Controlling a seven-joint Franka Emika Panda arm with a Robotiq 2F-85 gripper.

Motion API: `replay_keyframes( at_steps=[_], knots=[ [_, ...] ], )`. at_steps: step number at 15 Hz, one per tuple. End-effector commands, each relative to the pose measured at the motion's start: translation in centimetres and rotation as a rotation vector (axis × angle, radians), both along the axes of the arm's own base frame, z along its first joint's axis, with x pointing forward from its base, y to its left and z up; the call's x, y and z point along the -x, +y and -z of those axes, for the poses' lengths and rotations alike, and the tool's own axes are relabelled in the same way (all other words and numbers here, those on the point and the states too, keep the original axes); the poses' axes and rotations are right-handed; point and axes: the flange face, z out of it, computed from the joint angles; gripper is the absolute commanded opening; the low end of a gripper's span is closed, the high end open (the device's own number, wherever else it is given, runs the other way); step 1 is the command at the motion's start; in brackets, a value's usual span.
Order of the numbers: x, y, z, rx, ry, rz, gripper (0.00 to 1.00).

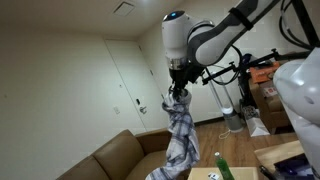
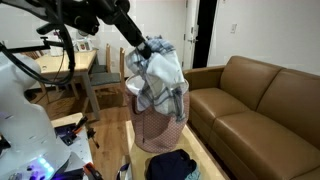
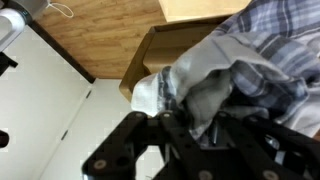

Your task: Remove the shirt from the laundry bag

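The grey-white shirt goes down past the pink dotted laundry bag [image 2: 160, 130] to the dark cloth [image 2: 171, 165] next, and my gripper releases it there, since that cloth lies well below.
My gripper [image 1: 178, 92] is shut on a grey and blue plaid shirt [image 1: 181, 128] and holds it up in the air. The shirt hangs down in a long fold. In an exterior view the bunched shirt [image 2: 162, 75] hangs from the gripper [image 2: 146, 48] right over the mouth of a pinkish mesh laundry bag [image 2: 160, 130]. Its lower end touches or overlaps the bag's top. In the wrist view the shirt [image 3: 235, 55] fills the right side, pinched between the black fingers [image 3: 195, 112].
A brown leather couch [image 2: 250, 105] stands beside the bag and also shows in an exterior view [image 1: 110, 155]. A dark cloth [image 2: 170, 165] lies below the bag. A green bottle [image 1: 222, 165], cardboard boxes [image 1: 270, 100] and a wooden chair [image 2: 105, 85] are nearby.
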Motion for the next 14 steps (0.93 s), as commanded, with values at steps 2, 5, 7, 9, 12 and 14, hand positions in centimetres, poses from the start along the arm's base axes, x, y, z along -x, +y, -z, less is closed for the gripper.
replay_keyframes(
  at_steps=[2, 5, 7, 9, 12, 14],
  knots=[
    [-0.2, -0.1, 0.5, -0.008, 0.011, 0.003, 0.15],
    [-0.3, -0.1, 0.3, -0.008, 0.007, 0.004, 0.15],
    [-0.3, -0.1, 0.3, -0.008, 0.007, 0.004, 0.07],
    [-2.1, -1.5, 1.4, -0.121, 0.075, -0.054, 0.06],
    [-4.6, -3.1, 5.6, -0.251, 0.160, -0.077, 0.06],
    [-6.0, -3.7, 8.9, -0.309, 0.258, -0.064, 0.06]
  ],
)
